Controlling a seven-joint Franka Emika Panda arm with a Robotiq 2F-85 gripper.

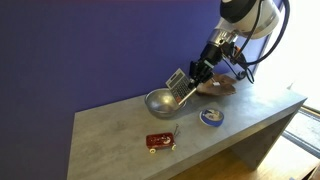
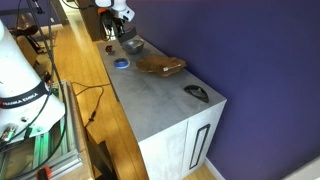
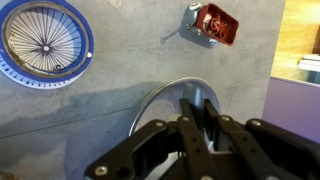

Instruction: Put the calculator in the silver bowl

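My gripper shifts over the silver bowl's open middle below it next and lowers to release the calculator (image 1: pixel 178 81), which still hangs tilted above the bowl's rim.
In an exterior view my gripper (image 1: pixel 192 82) is shut on the grey calculator (image 1: pixel 178 81) and holds it tilted just above the silver bowl (image 1: pixel 160 102). In the wrist view the fingers (image 3: pixel 198 118) pinch the calculator's thin edge (image 3: pixel 201 106) over the bowl's shiny rim (image 3: pixel 150 100). In an exterior view the arm stands at the far end of the counter, with the silver bowl (image 2: pixel 133 45) small beneath the gripper (image 2: pixel 120 35); the calculator shows there as a dark slab in the gripper.
A red toy wagon with white wheels (image 1: pixel 160 142) (image 3: pixel 212 25) lies near the counter's front edge. A blue round disc (image 1: pixel 211 117) (image 3: pixel 45 42) (image 2: pixel 120 63) lies beside the bowl. A brown wavy wooden bowl (image 1: pixel 218 86) (image 2: pixel 160 66) sits behind. A dark object (image 2: pixel 197 93) lies near the counter end.
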